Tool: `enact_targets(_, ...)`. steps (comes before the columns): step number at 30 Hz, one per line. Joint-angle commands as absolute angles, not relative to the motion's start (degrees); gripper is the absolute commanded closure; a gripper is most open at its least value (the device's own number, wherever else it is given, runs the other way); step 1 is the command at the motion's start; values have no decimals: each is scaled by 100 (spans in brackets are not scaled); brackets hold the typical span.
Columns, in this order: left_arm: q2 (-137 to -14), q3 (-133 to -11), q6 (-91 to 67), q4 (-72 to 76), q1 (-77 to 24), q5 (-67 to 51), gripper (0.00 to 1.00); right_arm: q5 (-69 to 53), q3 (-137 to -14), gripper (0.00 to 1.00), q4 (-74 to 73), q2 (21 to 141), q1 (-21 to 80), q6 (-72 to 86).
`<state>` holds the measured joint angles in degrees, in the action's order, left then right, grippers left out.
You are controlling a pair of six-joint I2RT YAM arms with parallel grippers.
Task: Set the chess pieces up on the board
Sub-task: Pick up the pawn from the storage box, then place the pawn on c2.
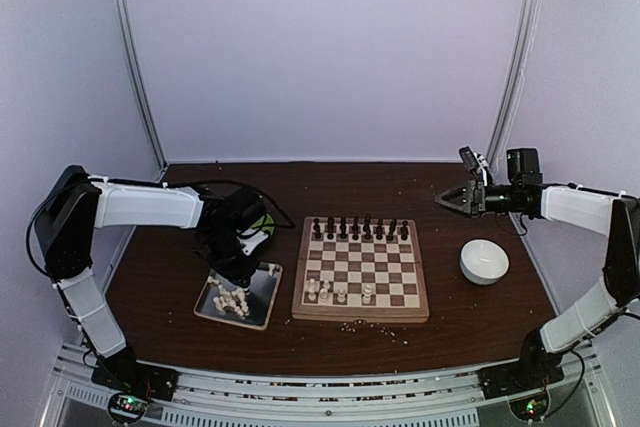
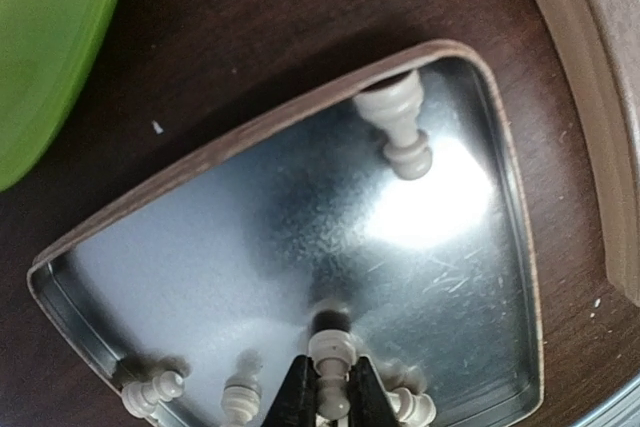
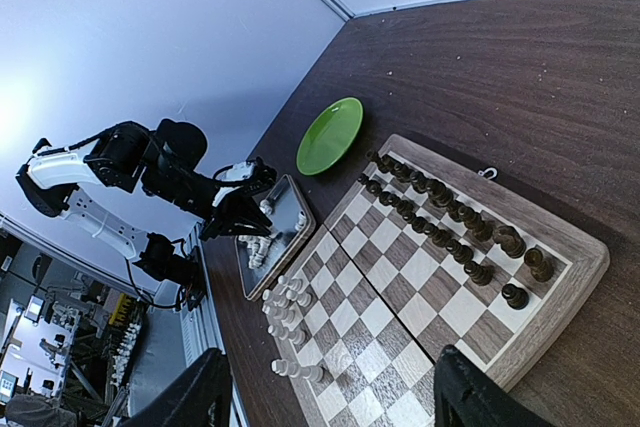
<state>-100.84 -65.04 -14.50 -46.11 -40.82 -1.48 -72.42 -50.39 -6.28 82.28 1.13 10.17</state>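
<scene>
The piece in my left gripper needs to go up from the tray (image 1: 262, 292) next, across to the board and down to the empty square beside the white pawns, and be released there.
The board (image 1: 360, 309) lies mid-table. Dark chess pieces (image 1: 360, 229) fill its two far rows, and several white chess pieces (image 1: 335, 292) stand near its front left. My left gripper (image 1: 232, 272) is down in the silver tray (image 1: 262, 292), where more white pieces (image 1: 235, 301) lie. In the left wrist view the left gripper (image 2: 330, 372) is shut on a cream-white piece (image 2: 331, 352), with others around it (image 2: 150, 392) and one lying at the far corner (image 2: 400, 127). My right gripper (image 1: 450, 199) hangs open and empty above the table's right rear, looking down on the board (image 3: 590, 267).
A white bowl (image 1: 484, 261) stands right of the board. A green plate (image 3: 330, 135) lies behind the tray, half hidden by the left arm in the top view. Pale crumbs (image 1: 350, 325) are scattered along the board's front edge.
</scene>
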Motion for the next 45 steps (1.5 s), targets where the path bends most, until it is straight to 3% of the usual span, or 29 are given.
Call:
enact_targets(1, -10056, -6523, -1367, -3959, -4016, -895, 99, -7295, -5176, 31, -625, 8200, 73, 888)
enact_targets(22, -9840, -6486, -1773, -2743, -3916, -2167, 99, -7318, -5168, 31, -637, 8171, 70, 871)
enact_targets(39, -11764, -10214, -603, -4710, -5085, -1384, 99, -7325, -5196, 31, -741, 7975, 54, 778)
enact_targets(45, -12187, -10772, -360, -5194, -5361, -1084, 98, -7359, -5225, 31, -775, 7963, 44, 756)
